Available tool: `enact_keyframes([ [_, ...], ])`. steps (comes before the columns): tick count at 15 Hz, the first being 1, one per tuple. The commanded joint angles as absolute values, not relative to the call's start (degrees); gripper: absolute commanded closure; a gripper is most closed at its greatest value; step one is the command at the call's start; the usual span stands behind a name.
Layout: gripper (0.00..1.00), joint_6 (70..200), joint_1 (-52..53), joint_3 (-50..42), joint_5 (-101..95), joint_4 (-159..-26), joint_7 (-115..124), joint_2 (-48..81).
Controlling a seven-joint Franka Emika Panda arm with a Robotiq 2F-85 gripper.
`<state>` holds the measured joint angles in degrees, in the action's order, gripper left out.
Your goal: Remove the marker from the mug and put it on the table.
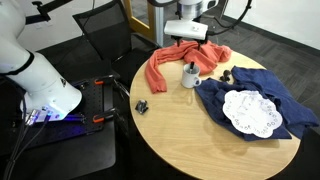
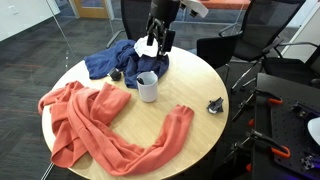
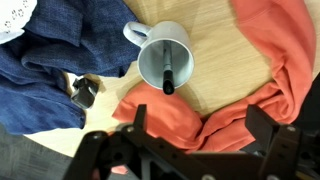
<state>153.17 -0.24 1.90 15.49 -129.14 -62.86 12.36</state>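
The marker's upper end (image 1: 192,65) (image 3: 168,86) sticks out past the mug's rim below my gripper. My gripper will next move down toward the mug and close its fingers around that end.
The small white-grey mug (image 1: 189,75) stands upright on the round light-wood table (image 1: 185,140), between an orange cloth and a blue cloth. It also shows in an exterior view (image 2: 148,89) and in the wrist view (image 3: 166,50). The dark marker (image 3: 167,74) stands inside the mug (image 2: 146,78) and leans on its rim; it shows faintly in an exterior view. My gripper (image 3: 198,125) is open and empty. It hovers above the mug, seen in both exterior views (image 1: 197,48) (image 2: 158,42).
An orange cloth (image 2: 100,125) and a blue cloth (image 1: 255,85) with a white lace doily (image 1: 250,112) cover much of the table. A small black clip-like object (image 2: 215,105) lies near the edge. Another small black object (image 3: 85,92) lies beside the blue cloth. A black cart with red clamps (image 1: 100,100) stands beside the table.
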Motion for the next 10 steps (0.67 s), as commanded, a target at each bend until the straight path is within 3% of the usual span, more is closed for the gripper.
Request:
enact_keyframes([
  [1,0.00,154.0,-4.2,6.1,18.1,-125.3,-68.2,17.2],
  [10,0.00,154.9,-8.4,10.4,16.7,-121.9,-70.9,23.7],
])
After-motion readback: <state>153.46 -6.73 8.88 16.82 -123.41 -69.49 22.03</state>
